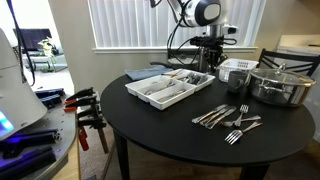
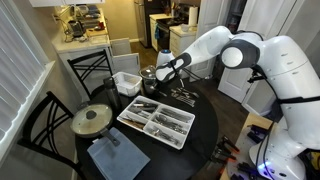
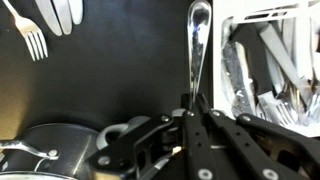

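Observation:
The spoon (image 3: 197, 40) will next go to the utensil-filled tray right of my gripper in the wrist view, over the tray's middle section (image 3: 288, 58). I will then lower the spoon and let it go.
My gripper (image 3: 193, 105) is shut on the handle of a silver spoon (image 3: 197, 40), which points away from me over the black round table (image 3: 120, 70). In both exterior views the gripper (image 1: 210, 52) (image 2: 163, 70) hangs just above the table, by the far end of the white cutlery tray (image 1: 170, 88) (image 2: 155, 122). In the wrist view the tray (image 3: 265, 70), filled with several utensils, lies just right of the spoon. Loose forks (image 3: 35, 40) lie on the table at the upper left.
A steel pot with a lid (image 1: 280, 85) (image 2: 92, 120) and a white basket (image 1: 235, 70) (image 2: 126, 83) stand on the table. Several loose forks and knives (image 1: 230, 118) lie near its edge. A blue cloth (image 2: 115, 155) lies beside the tray. Black chairs (image 2: 40, 125) surround the table.

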`<state>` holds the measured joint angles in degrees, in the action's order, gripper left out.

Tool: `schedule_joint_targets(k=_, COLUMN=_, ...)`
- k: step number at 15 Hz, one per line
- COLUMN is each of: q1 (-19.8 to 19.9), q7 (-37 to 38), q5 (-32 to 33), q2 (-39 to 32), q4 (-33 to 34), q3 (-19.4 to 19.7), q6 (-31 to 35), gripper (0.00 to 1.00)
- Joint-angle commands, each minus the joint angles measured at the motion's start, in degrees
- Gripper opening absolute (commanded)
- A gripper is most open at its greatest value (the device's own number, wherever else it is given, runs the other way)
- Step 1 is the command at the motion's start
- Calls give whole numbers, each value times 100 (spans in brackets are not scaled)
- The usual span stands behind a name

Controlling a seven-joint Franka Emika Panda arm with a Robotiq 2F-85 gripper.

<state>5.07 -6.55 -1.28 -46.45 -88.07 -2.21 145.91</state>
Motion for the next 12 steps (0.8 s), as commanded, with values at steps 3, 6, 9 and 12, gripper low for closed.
schedule_joint_targets(k=3, q1=162, q7=-821, q5=-122, q2=1277, q4=-1864, q3=-620, q6=833, gripper=1)
schedule_joint_targets(k=6, q1=315, q7=-1236, q5=-234, q2=1856, q4=-2703, q3=-1009, q6=1434, gripper=1)
schedule_joint_targets(k=9, q1=670, q7=-1807, q5=-487, q2=2462, q4=-3583, q3=-1577, q6=1944, gripper=1)
schedule_joint_targets(k=12, q1=1246, q7=-2493, q5=-1112, q2=2889, q4=-4256, q3=-2379, q6=2224, gripper=1)
